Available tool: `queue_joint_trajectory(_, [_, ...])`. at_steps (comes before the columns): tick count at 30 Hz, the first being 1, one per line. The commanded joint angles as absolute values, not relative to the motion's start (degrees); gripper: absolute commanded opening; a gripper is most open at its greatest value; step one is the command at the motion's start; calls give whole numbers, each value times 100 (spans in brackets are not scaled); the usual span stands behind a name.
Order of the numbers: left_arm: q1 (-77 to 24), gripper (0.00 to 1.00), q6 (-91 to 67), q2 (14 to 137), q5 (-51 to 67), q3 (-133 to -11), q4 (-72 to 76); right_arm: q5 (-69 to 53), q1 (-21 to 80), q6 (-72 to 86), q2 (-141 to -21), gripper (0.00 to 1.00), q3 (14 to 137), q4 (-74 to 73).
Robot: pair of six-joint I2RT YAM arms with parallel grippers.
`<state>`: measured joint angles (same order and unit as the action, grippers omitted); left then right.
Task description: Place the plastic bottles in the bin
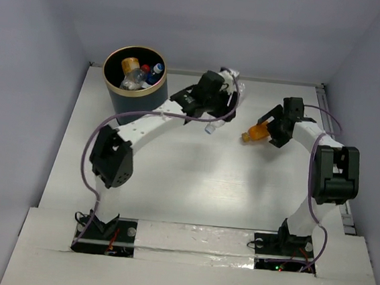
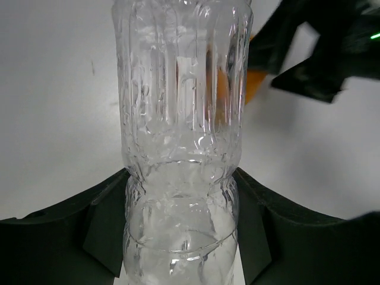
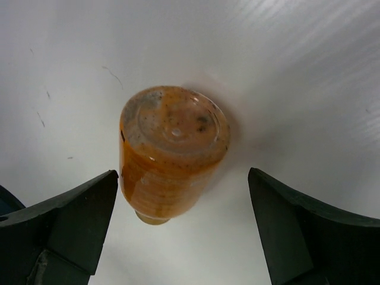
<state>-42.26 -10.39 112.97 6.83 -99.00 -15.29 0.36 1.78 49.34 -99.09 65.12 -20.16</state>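
Note:
The clear bottle (image 1: 236, 86) needs to go inside the bin next. My left gripper needs to lift it over the bin's opening (image 1: 135, 68), then release it from above.
A clear plastic bottle (image 2: 181, 107) fills the left wrist view, and my left gripper (image 2: 181, 205) is shut on its narrow waist, both jaws pressing its sides. From above, this clear bottle (image 1: 236, 86) and the left gripper (image 1: 217, 105) are just right of the bin (image 1: 117, 95), a dark cylinder with a gold rim that holds several bottles (image 1: 141, 74). An orange-filled bottle (image 3: 172, 154) lies on the table between the open jaws of my right gripper (image 3: 181, 199), touching neither jaw. In the top view the orange bottle (image 1: 253, 132) lies at the right gripper (image 1: 270, 129).
The white table (image 1: 193, 176) is walled at the back and on both sides. The two grippers work close together at the table's far middle; the right gripper's black body (image 2: 320, 53) and the orange bottle (image 2: 254, 83) show behind the clear bottle in the left wrist view.

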Motion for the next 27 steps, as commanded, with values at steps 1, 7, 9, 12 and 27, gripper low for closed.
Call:
queue_joint_trajectory(1, [-4079,36,-1283,10240,633,-10344,-1318,-18,132,4887,-10221,95,7153,-2302])
queue_joint_trajectory(7, [-3001,36,-1924,9352,807,-10450,-1450,-61,132,4466,-10818,84,8006,-2899])
queue_joint_trajectory(9, [-2586,36,-2047,9028,739,-10302,-1459,-88,132,4334,-11099,82,8426,-3294])
queue_joint_trajectory(12, [-1734,36,-2196,8851,921,-10239,-1520,-175,132,4149,-11337,80,8883,-3699])
queue_joint_trajectory(27, [-202,34,-1672,9114,-350,-10188,-837,-519,132,3401,-11130,41,8702,-3367])
